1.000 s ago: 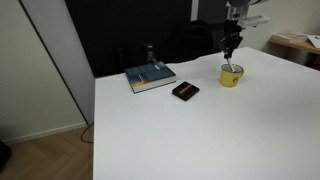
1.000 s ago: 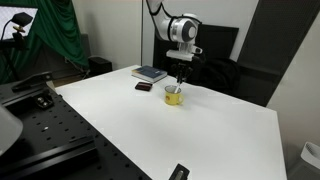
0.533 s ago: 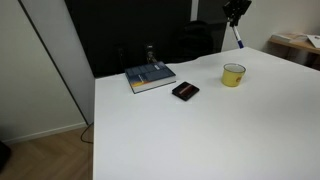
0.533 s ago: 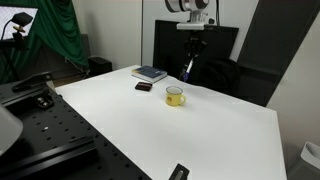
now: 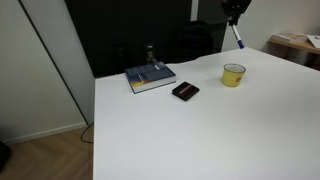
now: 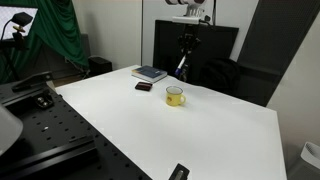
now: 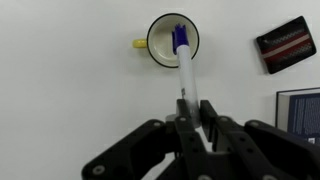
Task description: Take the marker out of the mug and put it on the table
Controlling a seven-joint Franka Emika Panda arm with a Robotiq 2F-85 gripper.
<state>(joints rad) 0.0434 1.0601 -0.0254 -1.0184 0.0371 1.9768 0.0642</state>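
I will next lower the marker with my gripper past the mug to the bare table on the black case's side point(image 5: 210, 87) point(image 7: 229, 46), because the marker's cap hangs over the mug.
My gripper point(image 7: 192, 118) is shut on the marker point(image 7: 186, 72), a white stick with a blue cap end pointing down. Seen from the wrist, the cap lines up over the yellow mug point(image 7: 155, 46) far below on the white table point(image 7: 70, 90). In both exterior views the gripper point(image 5: 233, 14) point(image 6: 187, 42) hangs high above the mug point(image 5: 233, 75) point(image 6: 175, 96). The marker point(image 5: 239, 38) point(image 6: 181, 68) dangles tilted from the fingers, fully clear of the mug. The table point(image 5: 200, 130) point(image 6: 150, 130) is bare around the mug.
A flat black case point(image 5: 185, 91) point(image 7: 285, 45) lies near the mug, with a blue-grey book point(image 5: 150, 77) point(image 7: 300, 115) beyond it. A small black object point(image 6: 179, 172) sits at a table edge. Dark panels stand behind the table.
A second ago the gripper was down at the mug. It has since risen straight up with the marker, lifting it out of the mug; the mug has stayed in place.
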